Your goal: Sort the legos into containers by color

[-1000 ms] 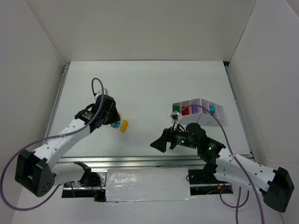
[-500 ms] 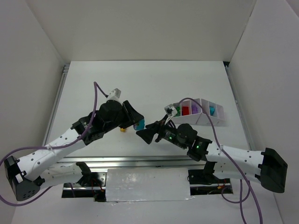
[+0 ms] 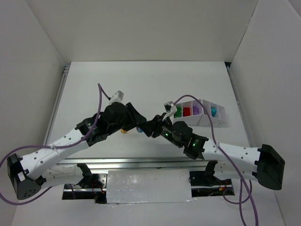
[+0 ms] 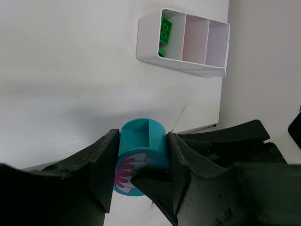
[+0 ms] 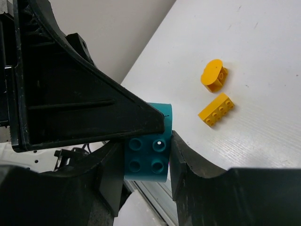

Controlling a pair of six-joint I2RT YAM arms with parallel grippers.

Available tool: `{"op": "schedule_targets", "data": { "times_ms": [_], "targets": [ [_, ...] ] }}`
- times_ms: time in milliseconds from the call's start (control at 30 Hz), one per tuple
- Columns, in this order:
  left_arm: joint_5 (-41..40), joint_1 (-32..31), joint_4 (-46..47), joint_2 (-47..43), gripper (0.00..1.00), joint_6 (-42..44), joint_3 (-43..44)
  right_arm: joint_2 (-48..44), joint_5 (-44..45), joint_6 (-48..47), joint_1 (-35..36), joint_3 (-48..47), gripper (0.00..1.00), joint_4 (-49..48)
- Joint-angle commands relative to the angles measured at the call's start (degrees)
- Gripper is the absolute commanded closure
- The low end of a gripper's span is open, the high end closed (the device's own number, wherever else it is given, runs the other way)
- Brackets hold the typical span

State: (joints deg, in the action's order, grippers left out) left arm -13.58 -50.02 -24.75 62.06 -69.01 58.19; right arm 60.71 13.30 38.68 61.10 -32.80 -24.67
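I need to move the matching lego in my right gripper right and slightly up in the top view to the container's section holding teal (image 3: 214,112), lower and release next.
A teal lego (image 3: 140,128) with a flower print hangs above the table between the two arms. My left gripper (image 3: 135,123) is shut on the teal lego (image 4: 136,160), its fingers pressed on both sides around (image 4: 141,141). My right gripper (image 3: 147,128) has come in from the other side, and its jaws also press on the studded teal lego (image 5: 146,162), around (image 5: 146,150). The white containers (image 3: 221,120) lie to the right and hold green (image 3: 178,113), red (image 3: 186,112), purple (image 3: 196,111) and teal (image 3: 213,111) legos. The green lego (image 4: 164,30) shows in the end compartment.
Two yellow legos lie on the table below the grippers, a round-topped one (image 5: 214,75) and a long one (image 5: 216,109). Only a bit of yellow (image 3: 123,131) shows from above. The metal rail (image 3: 141,162) runs along the near edge.
My left arm carried the teal lego to the right, away from the yellow lego. My right gripper swung left to meet it and went from wide open to shut on the same lego.
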Motion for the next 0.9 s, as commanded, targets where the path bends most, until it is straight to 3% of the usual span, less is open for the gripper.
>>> {"op": "schedule_targets", "data": {
  "times_ms": [0,133,167,200,233,333,433,467,567,700,867],
  "targets": [
    [-0.91,-0.87,2.52,0.25,1.00,-0.24,3.06,0.38,-0.38,0.00,0.77,-3.42,1.00,-1.35],
    [-3.29,-0.87,1.72,-0.54,0.99,0.98,3.94,-1.20,-1.60,-1.93,0.86,-1.93,1.00,-0.73],
    [-3.99,-0.87,1.81,-0.37,0.88,2.81,4.99,-2.60,-2.83,-4.03,0.77,-0.70,1.00,-1.43],
    [-4.69,-0.87,1.03,0.16,0.35,3.44,5.96,-3.31,-2.58,-4.74,0.69,-0.43,1.00,-0.48],
    [-5.48,-0.87,-1.94,1.29,0.04,4.23,7.45,-4.19,-2.06,-5.62,0.43,-0.34,1.00,1.27],
    [-9.43,0.61,-10.27,3.58,0.00,8.79,15.78,-8.23,-3.79,-10.88,-4.39,0.98,1.00,9.86],
    [-8.58,4.30,-14.18,1.94,0.01,14.40,18.09,-12.97,-14.58,-14.58,-17.90,1.07,1.00,19.35],
    [-7.00,7.97,-13.92,0.96,0.00,16.43,17.49,-14.72,-22.71,-19.38,-22.12,0.02,1.00,22.00],
    [-1.36,14.24,-16.01,-2.56,0.01,23.82,15.37,-15.01,-27.26,-29.51,-38.98,-6.45,1.00,35.00],
    [-3.99,16.01,-22.70,-5.62,0.00,29.62,12.05,-11.85,-23.94,-33.22,-50.52,-13.43,1.00,42.24],
    [-4.08,16.80,-24.91,-10.11,0.01,35.08,5.63,-7.28,-23.76,-44.02,-53.81,-18.79,1.00,44.43]
  ]
}}
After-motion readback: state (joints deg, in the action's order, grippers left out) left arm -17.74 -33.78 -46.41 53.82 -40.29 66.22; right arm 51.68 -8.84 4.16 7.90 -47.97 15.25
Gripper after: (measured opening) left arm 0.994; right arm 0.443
